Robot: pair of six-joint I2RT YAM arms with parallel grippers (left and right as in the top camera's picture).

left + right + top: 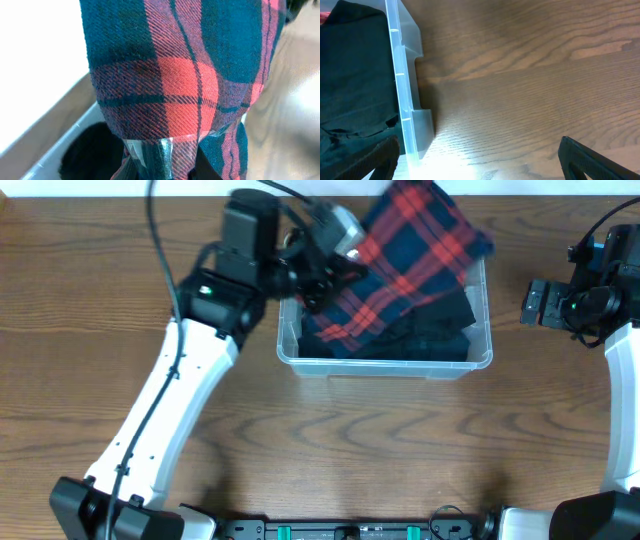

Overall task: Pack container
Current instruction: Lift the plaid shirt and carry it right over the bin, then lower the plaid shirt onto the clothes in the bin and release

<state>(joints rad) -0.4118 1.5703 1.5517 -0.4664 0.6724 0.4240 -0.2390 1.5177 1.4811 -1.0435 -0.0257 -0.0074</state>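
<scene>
The robot next needs to lower the plaid cloth with its left gripper toward the tub's middle [388,318] and open that gripper over the dark clothing.
The container [480,358] is a clear plastic tub on the wooden table, with dark clothing [430,330] inside. My left gripper [322,272] is shut on a red and navy plaid cloth [405,260] and holds it over the tub's left and back part, the cloth draping down into it. The plaid cloth [180,75] fills the left wrist view, pinched between the fingers [172,160] at the bottom. My right gripper [535,304] is open and empty, right of the tub. In the right wrist view its fingers [480,160] are spread wide beside the tub's wall [400,90].
The wooden table [400,450] extends around the tub. The left arm [170,400] stretches from the front left edge up to the tub. The right arm [620,380] stands along the right edge. A black cable [160,240] hangs over the back left.
</scene>
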